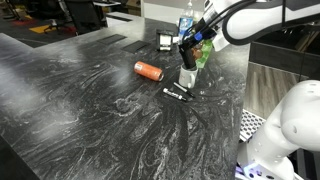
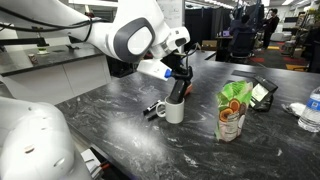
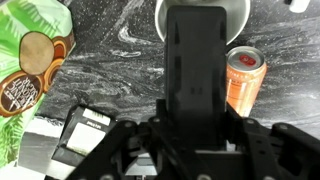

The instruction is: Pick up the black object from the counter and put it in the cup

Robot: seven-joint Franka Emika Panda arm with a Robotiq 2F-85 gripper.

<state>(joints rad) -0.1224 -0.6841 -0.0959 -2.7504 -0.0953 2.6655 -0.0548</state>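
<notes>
The white cup's opening (image 2: 174, 101) (image 3: 234, 15) is right below my gripper. My gripper will next lower the flat black object past the cup's rim and let it go inside.
My gripper (image 3: 196, 122) is shut on the black object (image 3: 196, 55), a flat matte black bar that points away from the wrist camera toward the white cup (image 3: 240, 12). In both exterior views the gripper (image 1: 188, 56) (image 2: 178, 78) is tilted above the cup (image 1: 187, 78) (image 2: 174, 110), which stands on the dark marbled counter (image 1: 90, 110) (image 2: 200, 150). The bar's lower end (image 2: 177, 90) is at the cup's mouth; I cannot tell how far in it is.
An orange can (image 1: 148, 70) (image 3: 243, 80) lies beside the cup. A black-and-white marker (image 1: 177, 95) (image 2: 153, 108) lies by the cup's base. A green snack bag (image 1: 203, 50) (image 2: 233, 110) (image 3: 30, 70) and a small black device (image 1: 165, 42) (image 2: 262, 92) (image 3: 80, 135) are close by.
</notes>
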